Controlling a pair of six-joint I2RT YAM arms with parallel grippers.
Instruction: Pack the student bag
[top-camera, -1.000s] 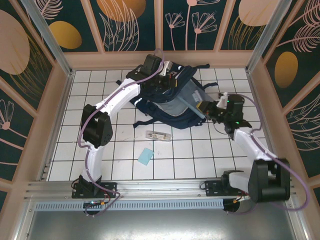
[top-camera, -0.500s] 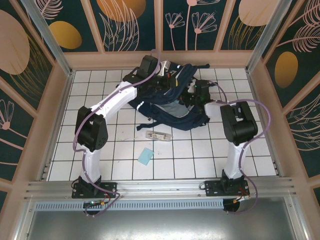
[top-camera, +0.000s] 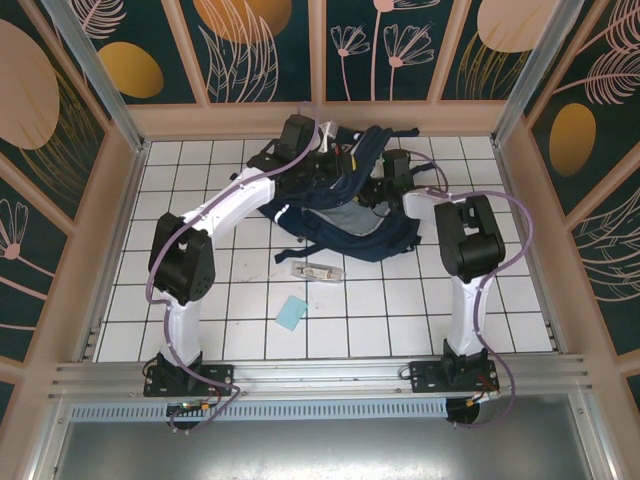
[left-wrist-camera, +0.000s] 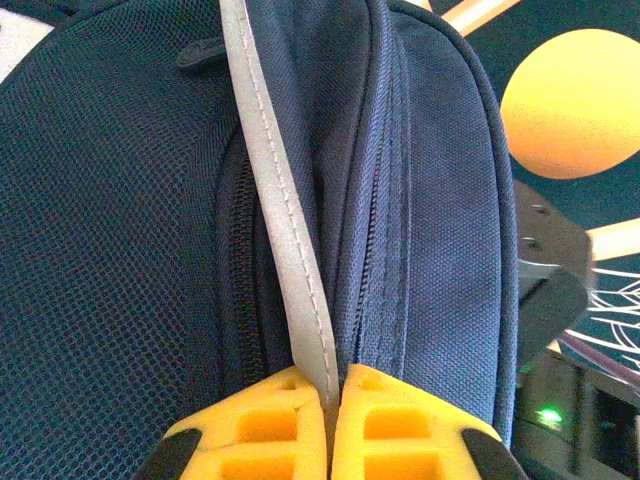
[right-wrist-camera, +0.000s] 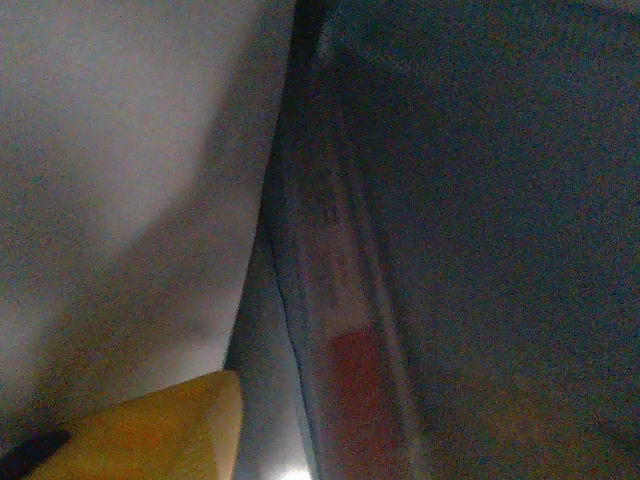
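Observation:
The robot's left gripper will move a little away from the robot's base, toward the back wooden wall (top-camera: 362, 116), and let go of the bag's grey stripe.
The navy-blue student bag (top-camera: 345, 215) lies at the back of the tiled table, its mouth held up. My left gripper (top-camera: 328, 152) is at the bag's top edge. In the left wrist view it (left-wrist-camera: 330, 420) is shut on the bag's grey reflective stripe (left-wrist-camera: 275, 210), beside a zipper. My right wrist (top-camera: 395, 170) reaches into the bag's opening from the right, and its fingers are hidden there. The right wrist view looks into the dark inside of the bag (right-wrist-camera: 500, 200). One yellow finger (right-wrist-camera: 150, 430) stands far to the left, jaws apart, beside a flat pale thing with a red patch (right-wrist-camera: 360, 390).
A flat transparent pencil case (top-camera: 315, 270) lies on the tiles in front of the bag. A small light-blue piece (top-camera: 292, 312) lies nearer still. Wooden walls (top-camera: 110, 220) enclose the table on three sides.
My right arm swung in from the right of the bag with a flat grey thing, reached into the opening, and its jaws have parted. My left gripper kept its hold.

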